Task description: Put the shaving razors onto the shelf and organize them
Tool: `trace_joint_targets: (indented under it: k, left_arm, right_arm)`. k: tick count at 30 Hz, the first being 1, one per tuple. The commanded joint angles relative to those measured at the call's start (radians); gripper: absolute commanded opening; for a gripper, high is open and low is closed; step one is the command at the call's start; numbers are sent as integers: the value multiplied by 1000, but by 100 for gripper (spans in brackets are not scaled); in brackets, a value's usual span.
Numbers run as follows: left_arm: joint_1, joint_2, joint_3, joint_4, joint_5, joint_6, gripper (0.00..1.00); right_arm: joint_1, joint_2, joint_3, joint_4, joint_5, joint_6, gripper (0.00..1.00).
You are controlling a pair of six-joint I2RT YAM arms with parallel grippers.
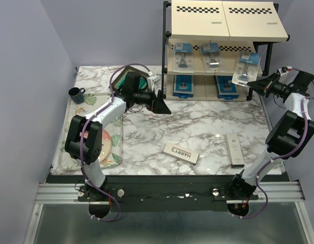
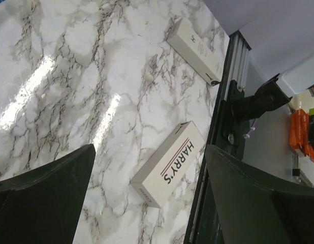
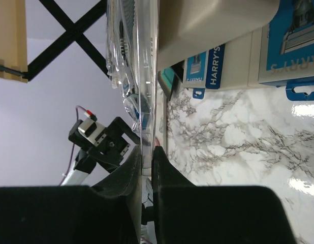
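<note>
I will next move my right gripper gently outward, push the blister pack onto the middle level's open end and release it. That spot is outward of my gripper.
The shelf (image 1: 251, 34) stands at the back right. Its middle tier holds two clear blister packs of shaving razors (image 1: 183, 54) (image 1: 210, 54), and its bottom tier two dark-blue boxes (image 1: 184, 86) (image 1: 226, 86). My right gripper (image 1: 254, 84) is shut on a third blister pack (image 1: 247, 68), held tilted at the right end of the middle tier. In the right wrist view the fingers (image 3: 164, 168) pinch the pack's clear edge (image 3: 130, 61). Two white HARRY'S boxes (image 1: 181, 152) (image 1: 234, 149) lie on the marble. My left gripper (image 1: 161, 103) hangs open and empty above the table, with both HARRY'S boxes (image 2: 169, 165) below it.
A floral tray (image 1: 115, 147) lies along the left side with a plate (image 1: 104, 145) on it. A dark mug (image 1: 75, 93) stands at the back left. A dark square frame with a green centre (image 1: 135, 81) sits behind my left arm. The table's metal front rail (image 2: 225, 101) runs near the boxes.
</note>
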State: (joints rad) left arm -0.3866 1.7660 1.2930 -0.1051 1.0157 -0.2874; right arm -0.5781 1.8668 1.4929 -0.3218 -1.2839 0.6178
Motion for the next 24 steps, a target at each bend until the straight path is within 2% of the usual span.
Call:
trace_joint_targets:
  k: [1, 8, 24]
  left_arm:
    - [-12, -57, -15, -166, -52, 154, 98]
    - [-67, -74, -11, -242, -92, 241, 98]
    - [-117, -97, -26, -281, -137, 281, 98]
  right_arm:
    - [-9, 57, 59, 66, -37, 79, 9]
    - [-9, 109, 133, 84, -38, 129, 18]
    - [4, 107, 79, 153, -137, 250, 8]
